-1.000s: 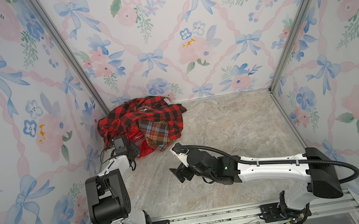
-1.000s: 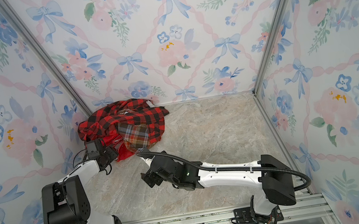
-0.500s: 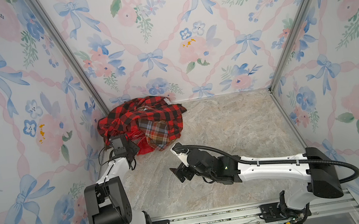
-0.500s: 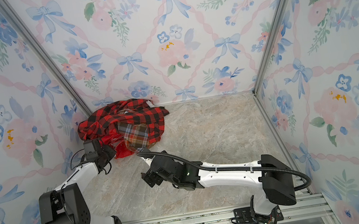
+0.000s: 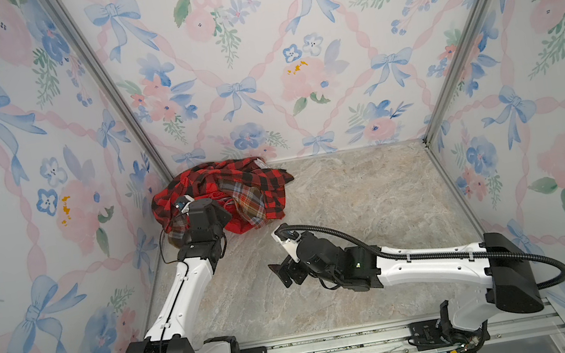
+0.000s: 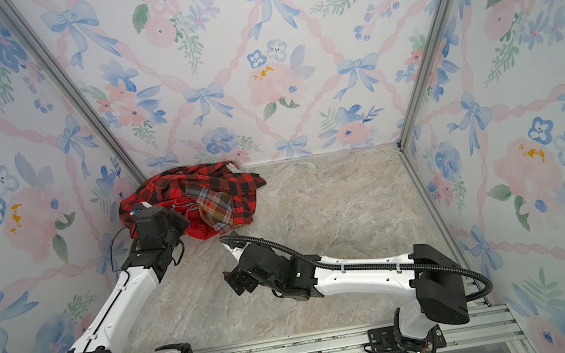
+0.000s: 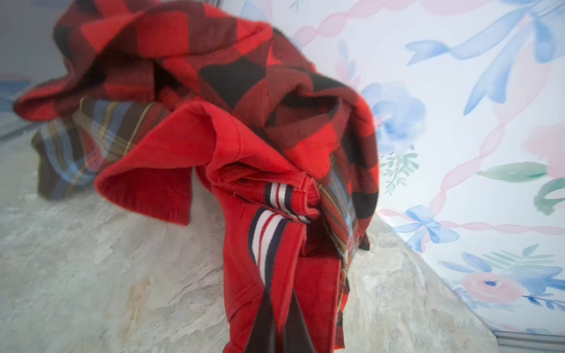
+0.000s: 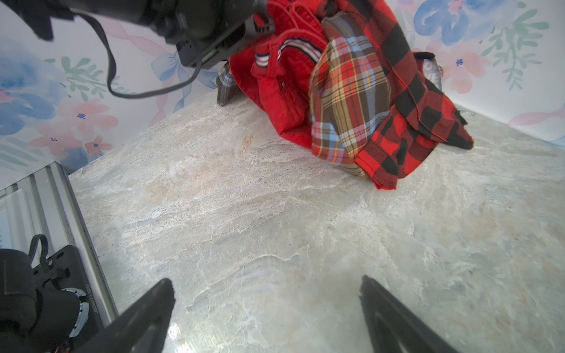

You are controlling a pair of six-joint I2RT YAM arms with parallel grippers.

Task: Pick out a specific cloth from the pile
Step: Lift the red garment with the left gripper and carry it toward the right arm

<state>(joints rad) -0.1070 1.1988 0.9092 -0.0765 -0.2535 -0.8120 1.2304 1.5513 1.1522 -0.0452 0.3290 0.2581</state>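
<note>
My left gripper lifts the red fold of the cloth high next and carries it across. Then it will let go of the fold while still high up, so the cloth drops onto the bare marble surface past the pile.
The cloth point(image 7: 244, 250), plain bright red with a white-navy striped hem, sticks out of the front of the pile point(image 5: 235, 181) in the far left corner. My left gripper point(image 7: 281, 324) is shut on a fold of it, and the red fabric runs taut from the jaws into the heap. In both top views the left gripper point(image 5: 219, 214) point(image 6: 176, 221) hangs above the pile's near edge beside the red cloth point(image 5: 239, 226) point(image 6: 201, 230). My right gripper point(image 8: 266, 293) point(image 5: 283, 275) hangs open over bare floor, well short of the pile, with nothing between its fingers.
A red-and-black check shirt point(image 8: 406, 116) and a brown-blue-orange plaid shirt point(image 8: 345, 101) lie bunched up with the red cloth point(image 8: 281, 82). Floral walls point(image 5: 294, 68) close in on three sides. A metal rail point(image 5: 338, 345) runs along the front of the marble floor point(image 5: 374, 209).
My left gripper has shut on the red cloth and risen well up. The right arm has stayed still and open.
</note>
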